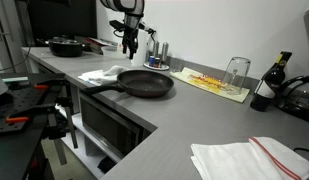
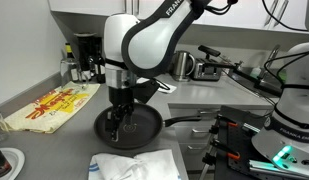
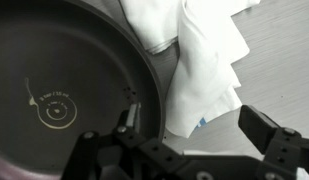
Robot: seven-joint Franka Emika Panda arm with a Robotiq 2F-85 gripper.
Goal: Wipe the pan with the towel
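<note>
The white towel's raised peak (image 1: 112, 71) (image 3: 199, 82) is off to the left of my gripper, so my gripper needs to shift off the pan's rim first to get down onto it.
A black pan (image 1: 146, 84) lies on the grey counter, its handle pointing toward the counter's edge; it also shows in the other exterior view (image 2: 134, 126) and fills the left of the wrist view (image 3: 64, 80). A crumpled white towel (image 1: 102, 74) lies on the counter against the pan's rim, seen in both exterior views (image 2: 134, 166) and in the wrist view (image 3: 199, 60). My gripper (image 1: 131, 46) hangs above the pan's rim near the towel (image 2: 117, 128). Its jaws (image 3: 199, 130) are open and empty, one finger over the pan, the other over the counter.
A second dark pan (image 1: 66, 45) sits at the back of the counter. A yellow mat (image 1: 212, 83) with an upturned glass (image 1: 237, 71), a dark bottle (image 1: 268, 85) and a red-striped cloth (image 1: 249, 160) lie to the side. An oven front sits below the counter edge.
</note>
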